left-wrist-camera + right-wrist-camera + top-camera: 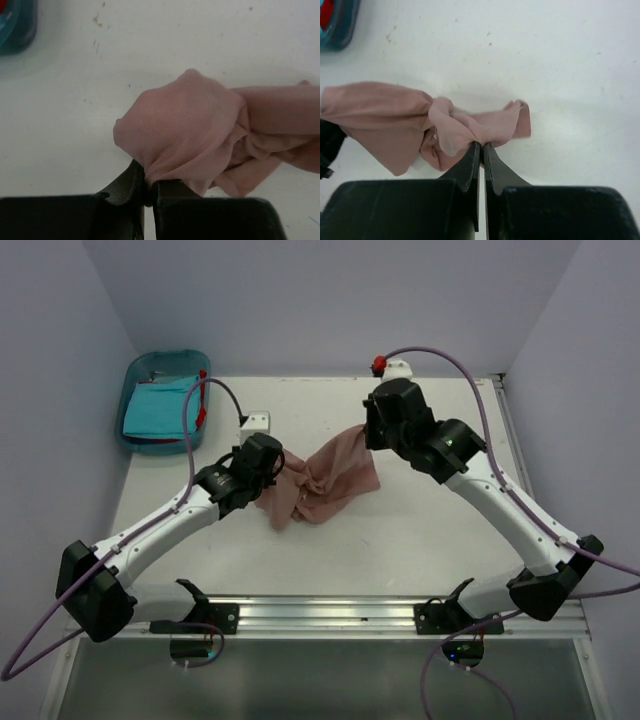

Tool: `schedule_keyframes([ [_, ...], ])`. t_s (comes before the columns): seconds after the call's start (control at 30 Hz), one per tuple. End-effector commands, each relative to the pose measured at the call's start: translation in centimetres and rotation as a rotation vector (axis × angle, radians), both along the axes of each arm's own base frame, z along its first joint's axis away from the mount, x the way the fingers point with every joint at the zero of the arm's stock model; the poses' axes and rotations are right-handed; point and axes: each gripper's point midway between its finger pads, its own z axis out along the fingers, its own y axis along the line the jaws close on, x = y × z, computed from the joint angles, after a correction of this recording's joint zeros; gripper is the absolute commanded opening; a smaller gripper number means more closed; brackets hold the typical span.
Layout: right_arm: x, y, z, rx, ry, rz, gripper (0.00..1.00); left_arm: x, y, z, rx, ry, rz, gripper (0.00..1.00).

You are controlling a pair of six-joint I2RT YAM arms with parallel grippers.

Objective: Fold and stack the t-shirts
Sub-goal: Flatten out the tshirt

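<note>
Next, the left gripper brings the bunched pink end of the t-shirt it holds down to the tabletop below and releases it there, since that end still hangs.
The dusty pink t-shirt (325, 480) hangs bunched between my two grippers over the table's middle. My left gripper (275, 468) is shut on its left end; in the left wrist view the jaws (148, 182) pinch a fold of the pink cloth (185, 135). My right gripper (372, 432) is shut on its upper right end; in the right wrist view the jaws (481, 145) pinch the pink cloth (385, 117). The turquoise t-shirt (160, 408) lies folded in the blue bin at the far left. A bit of red cloth (326, 12) shows in the bin.
The blue plastic bin (140, 368) stands at the table's far left corner. The white bracket (256, 421) and purple cable (202, 405) near it are part of my left arm. Another white bracket with a red part (392, 367) sits on my right arm. Walls close in both sides.
</note>
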Motion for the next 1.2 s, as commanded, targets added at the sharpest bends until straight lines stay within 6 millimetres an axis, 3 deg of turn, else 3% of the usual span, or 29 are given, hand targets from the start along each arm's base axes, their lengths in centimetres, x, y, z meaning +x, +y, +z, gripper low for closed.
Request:
schedule_keyframes([
  [0.0, -0.4, -4.3, 1.2, -0.147, -0.028, -0.115, 0.0, 0.0, -0.5, -2.9, -0.058, 0.04, 0.034, 0.0],
  [0.23, -0.3, -6.6, 4.0, -0.17, -0.108, -0.203, 0.0, -0.8, -0.1, -10.8, 0.026, 0.203, 0.051, 0.0],
  [0.33, 0.2, -7.0, 4.3, -0.19, -0.119, -0.219, 0.0, 0.0, -0.5, -12.5, 0.045, 0.205, 0.038, 0.0],
  [0.4, 0.5, -7.1, 4.1, -0.201, -0.113, -0.222, 0.0, 0.8, -1.4, -12.6, 0.022, 0.173, 0.012, 0.0],
  [0.5, 1.3, -7.5, 3.3, -0.208, -0.093, -0.235, 0.0, 1.9, -2.4, -11.4, 0.008, 0.11, -0.046, 0.21],
  [0.57, 1.8, -7.5, 2.6, -0.206, -0.079, -0.234, 0.0, 2.3, -2.5, -10.7, 0.026, 0.081, -0.077, 0.42],
  [0.6, 2.2, -7.8, 2.2, -0.204, -0.069, -0.24, 0.0, 2.5, -2.6, -9.8, 0.018, 0.057, -0.082, 0.48],
  [0.63, 2.4, -7.9, 2.0, -0.203, -0.064, -0.243, 0.0, 2.6, -2.7, -9.1, 0.025, 0.037, -0.097, 0.61],
  [0.73, 3.2, -8.1, 0.5, -0.2, -0.029, -0.244, 0.0, 2.4, -2.9, -6.4, 0.009, -0.04, -0.137, 0.86],
  [0.77, 3.4, -8.1, 0.1, -0.197, -0.021, -0.244, 0.0, 2.1, -3.3, -5.7, -0.005, -0.05, -0.167, 0.89],
  [0.83, 4.0, -8.4, -0.7, -0.198, -0.001, -0.251, 0.0, 1.4, -4.3, -4.5, -0.01, -0.066, -0.227, 0.91],
  [0.9, 4.6, -8.5, -1.2, -0.202, 0.008, -0.258, 0.0, 0.1, -5.6, -5.1, 0.004, 0.005, -0.3, 0.9],
  [1.0, 5.3, -8.4, -1.8, -0.191, 0.024, -0.254, 0.0, -2.0, -7.2, -7.7, 0.044, 0.14, -0.406, 0.84],
  [1.1, 5.9, -8.2, -2.4, -0.184, 0.041, -0.246, 0.0, -5.1, -10.1, -9.4, 0.121, 0.193, -0.542, 0.8],
  [1.17, 6.2, -7.9, -2.7, -0.175, 0.049, -0.238, 0.0, -6.0, -10.9, -10.1, 0.153, 0.209, -0.579, 0.77],
])
